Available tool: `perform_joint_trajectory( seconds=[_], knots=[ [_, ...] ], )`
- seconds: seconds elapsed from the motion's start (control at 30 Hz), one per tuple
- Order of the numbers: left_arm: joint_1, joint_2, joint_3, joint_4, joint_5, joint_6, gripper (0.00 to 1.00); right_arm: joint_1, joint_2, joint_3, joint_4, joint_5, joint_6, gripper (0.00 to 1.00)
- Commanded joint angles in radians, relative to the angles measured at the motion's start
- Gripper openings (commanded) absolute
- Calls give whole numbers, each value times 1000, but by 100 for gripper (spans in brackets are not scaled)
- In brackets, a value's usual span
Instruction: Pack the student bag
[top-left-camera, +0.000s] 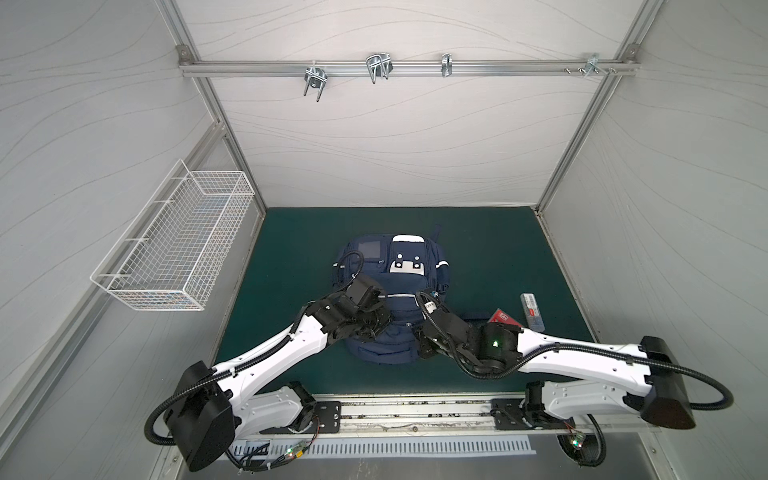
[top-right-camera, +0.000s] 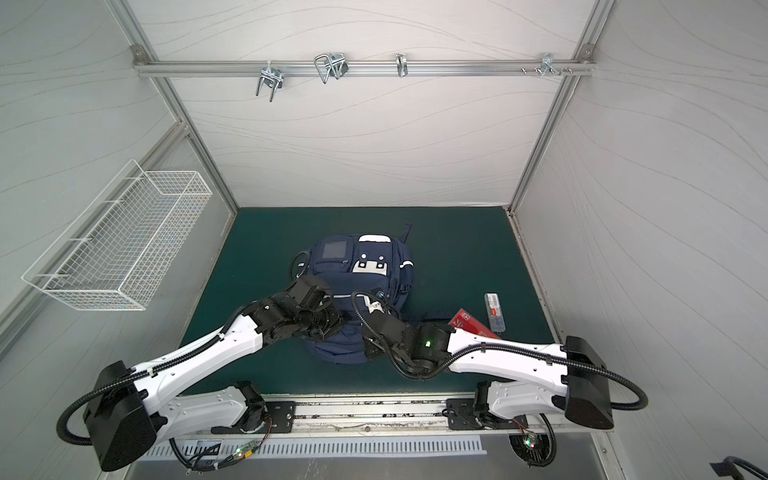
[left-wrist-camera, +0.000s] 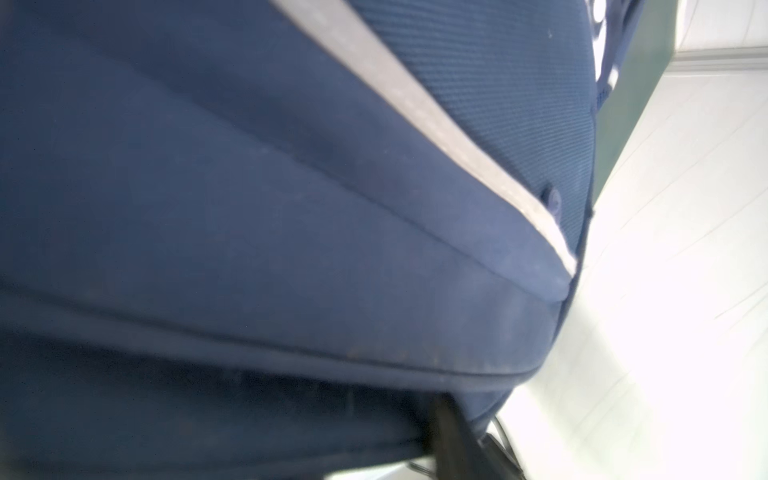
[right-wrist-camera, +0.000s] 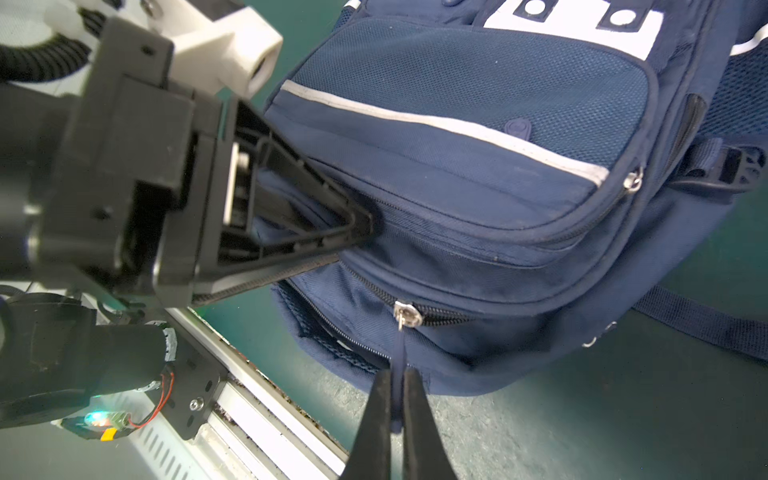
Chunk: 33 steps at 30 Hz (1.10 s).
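My right gripper will next pull around the bag's near corner and outward to the zip edge (top-left-camera: 439, 286) (right-wrist-camera: 685, 136) beside the dark buckle. It will then let go, because the zipper line runs there.
The student bag (top-left-camera: 407, 282) (top-right-camera: 357, 286), navy with white stripes and a dotted white patch, lies flat on the green mat. In the right wrist view my left gripper (right-wrist-camera: 353, 241) is at the bag's (right-wrist-camera: 478, 199) near left side, and its fingers are closed on a fold of fabric by a zipper line. The left wrist view is filled with blurred navy fabric (left-wrist-camera: 291, 208). My right gripper (right-wrist-camera: 397, 399) is shut on the dark pull cord (right-wrist-camera: 398, 361) hanging from a silver zipper slider (right-wrist-camera: 407, 314) at the bag's near end. In both top views the arms hide both sets of fingers.
A red packet (top-left-camera: 503, 318) (top-right-camera: 467, 322) and a clear plastic case (top-left-camera: 532, 311) (top-right-camera: 494, 311) lie on the mat (top-left-camera: 291, 249) to the right of the bag. A white wire basket (top-left-camera: 174, 245) hangs on the left wall. Metal hooks (top-left-camera: 378, 66) hang from the back rail.
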Motion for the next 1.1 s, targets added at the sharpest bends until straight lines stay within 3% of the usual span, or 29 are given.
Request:
perform_joint_trajectory(
  seconds=[0.0,0.1,0.33,0.57,1.07],
  knots=[
    [0,4,60,62,-40,15,15,17,-41,24,9,36,12,0],
    [1,-46,54,10,-90,47,1,-48,-89,-8,-18,33,0,0],
    [16,-169,-6,-48,-129,90,0,-346,-167,-108,10,-105,-95,0],
    [32,-227,-48,-75,-112,120,0,-616,-46,-129,107,-222,-190,0],
    [38,-299,-150,-70,-52,123,0,-831,252,-3,308,-324,-286,0]
  ],
)
